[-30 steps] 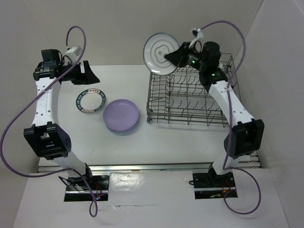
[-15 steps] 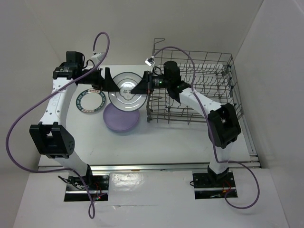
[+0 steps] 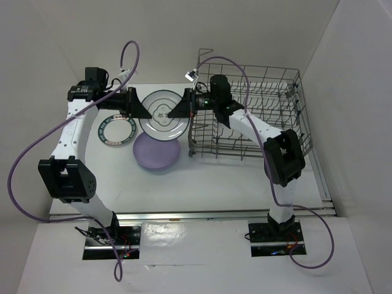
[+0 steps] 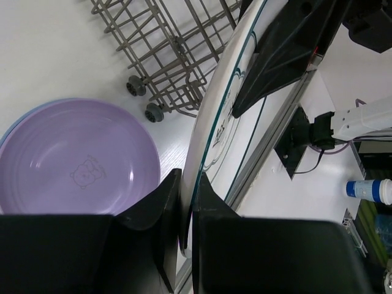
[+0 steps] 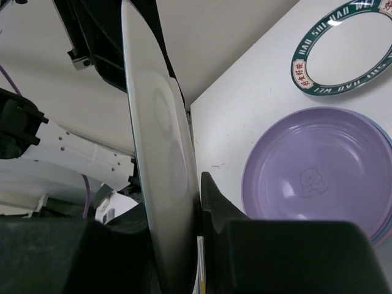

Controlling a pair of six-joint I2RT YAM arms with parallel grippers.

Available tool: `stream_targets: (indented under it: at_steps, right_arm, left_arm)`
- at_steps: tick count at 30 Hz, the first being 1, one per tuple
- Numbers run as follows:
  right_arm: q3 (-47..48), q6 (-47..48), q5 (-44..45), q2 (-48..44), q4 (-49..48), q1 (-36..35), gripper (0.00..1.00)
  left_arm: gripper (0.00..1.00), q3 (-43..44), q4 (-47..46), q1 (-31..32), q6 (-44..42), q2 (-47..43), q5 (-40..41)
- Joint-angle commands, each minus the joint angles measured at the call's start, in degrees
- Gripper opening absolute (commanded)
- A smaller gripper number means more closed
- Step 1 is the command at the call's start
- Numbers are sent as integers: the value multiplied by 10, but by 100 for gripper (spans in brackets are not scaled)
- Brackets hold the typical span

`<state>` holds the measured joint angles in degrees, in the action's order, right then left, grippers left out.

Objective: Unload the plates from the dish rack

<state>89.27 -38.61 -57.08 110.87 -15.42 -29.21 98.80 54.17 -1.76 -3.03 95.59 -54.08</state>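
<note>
I need to move my left gripper down and to its left in the top view next. Then I should let go of the held plate on top of the bare patterned-rim plate (image 3: 117, 130) below it.
A white plate (image 3: 162, 114) with a thin dark rim line hangs in the air left of the dish rack (image 3: 251, 119), held from both sides. My left gripper (image 3: 144, 111) is shut on its left rim, which shows edge-on between the fingers (image 4: 188, 184). My right gripper (image 3: 174, 111) is shut on the right rim (image 5: 190, 202). Below on the table lies a lilac plate (image 3: 157, 152) with a blue rim showing under it. A white plate with a dark patterned rim (image 3: 116, 130) lies to its left.
The grey wire rack stands on small wheels (image 4: 152, 112) at the table's right half, close to the right wall. White walls close in the back and left sides. A bottle (image 4: 367, 188) lies off the table in the left wrist view.
The right arm swung the white plate from above the rack's back left corner down and left over the table. The left arm moved right to meet it and shut on the rim.
</note>
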Motion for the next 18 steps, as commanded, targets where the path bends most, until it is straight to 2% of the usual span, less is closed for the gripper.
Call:
stream_targets:
  at_steps: [1,2,3,6,10,14,18]
  right_arm:
    - [46,4,40,-6,-6,-11,6]
    - [59,16,45,-6,6,-11,15]
    - [65,24,56,-6,18,-11,36]
    - [95,69,91,-22,92,-11,68]
    - [102,109,164,-57,123,-11,80]
    - [102,116,216,-97,150,11,80]
    - [92,150,239,-118,176,11,80]
  left_arm:
    - [0,16,24,-7,-21,9,31]
    - [0,16,24,-14,-13,2,31]
    - [0,16,24,-24,-6,2,16]
    - [0,44,30,-73,13,2,-24]
    - [0,65,30,-130,26,2,-46]
    - [0,19,-32,-193,75,-11,-19]
    - [0,-43,-95,-235,130,-5,67]
